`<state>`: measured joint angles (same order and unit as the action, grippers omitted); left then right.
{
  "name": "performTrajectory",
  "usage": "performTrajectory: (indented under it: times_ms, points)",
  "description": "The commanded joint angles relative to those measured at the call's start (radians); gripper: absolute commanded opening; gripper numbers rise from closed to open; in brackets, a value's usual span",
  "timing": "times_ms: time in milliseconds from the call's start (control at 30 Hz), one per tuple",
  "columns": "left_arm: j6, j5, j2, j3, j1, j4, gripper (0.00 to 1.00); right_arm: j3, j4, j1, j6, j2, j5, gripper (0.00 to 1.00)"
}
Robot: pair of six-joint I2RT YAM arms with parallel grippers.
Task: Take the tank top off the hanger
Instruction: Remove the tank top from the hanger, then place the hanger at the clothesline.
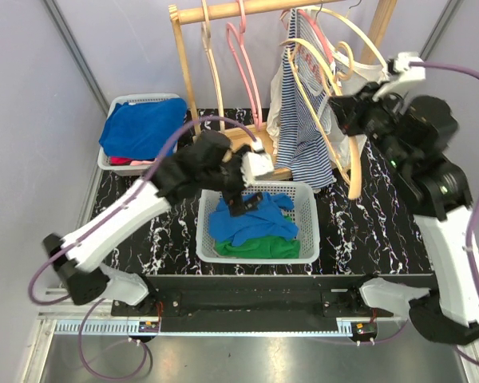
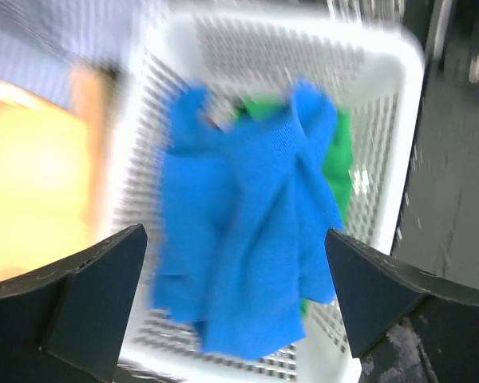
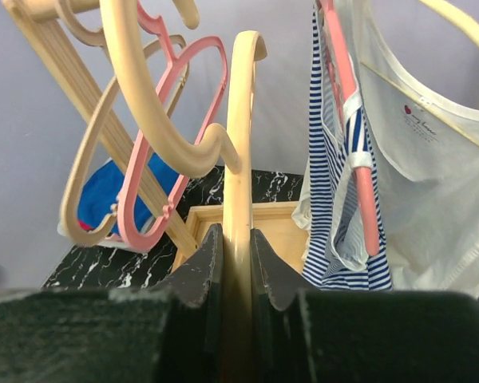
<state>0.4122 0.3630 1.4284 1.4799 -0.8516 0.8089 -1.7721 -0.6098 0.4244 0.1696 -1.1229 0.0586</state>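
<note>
The rack's bar lies outward, to my right gripper's left in the top view, so my right gripper will next carry the bare hanger (image 1: 349, 163) outward onto the rack's open bar (image 1: 263, 7) and release it.
A blue tank top (image 1: 251, 222) lies crumpled in the white basket (image 1: 310, 231), on top of a green garment (image 1: 263, 249). My left gripper (image 1: 247, 199) hovers just above it, open, and nothing is between its fingers. In the left wrist view the blue tank top (image 2: 247, 239) lies below the gap of the left gripper (image 2: 235, 267), inside the basket (image 2: 403, 136). My right gripper (image 1: 343, 112) is shut on a bare wooden hanger (image 1: 349, 163) by the rack. The right wrist view shows the right gripper (image 3: 238, 239) clamped on that hanger (image 3: 239, 120).
A wooden rack (image 1: 247, 8) at the back carries pink and wooden hangers. A striped tank top (image 1: 303, 136) hangs on a pink hanger (image 3: 347, 88), with a white top (image 3: 431, 183) beside it. A second basket (image 1: 120, 102) with blue clothes stands back left.
</note>
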Motion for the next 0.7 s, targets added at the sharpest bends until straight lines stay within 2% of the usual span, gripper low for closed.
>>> performTrajectory:
  times_ms: [0,100,267,500,667]
  points:
    - [-0.021,-0.018,-0.219,0.125,0.016,-0.036,0.99,-0.038,0.096,-0.001,-0.012,-0.103,-0.032,0.00]
    - [-0.044,-0.104,-0.348,0.102,0.016,-0.089,0.99,-0.073,0.125,-0.001,-0.018,-0.172,-0.039,0.00]
    - [0.020,-0.185,-0.575,-0.001,0.017,-0.232,0.99,-0.180,0.165,0.001,-0.033,-0.314,-0.055,0.00]
    - [0.063,-0.245,-0.657,-0.023,0.036,-0.220,0.99,-0.386,0.185,-0.001,-0.027,-0.508,-0.109,0.00]
    - [0.060,-0.277,-0.657,-0.046,0.037,-0.240,0.95,-0.637,0.085,-0.001,-0.042,-0.668,-0.131,0.00]
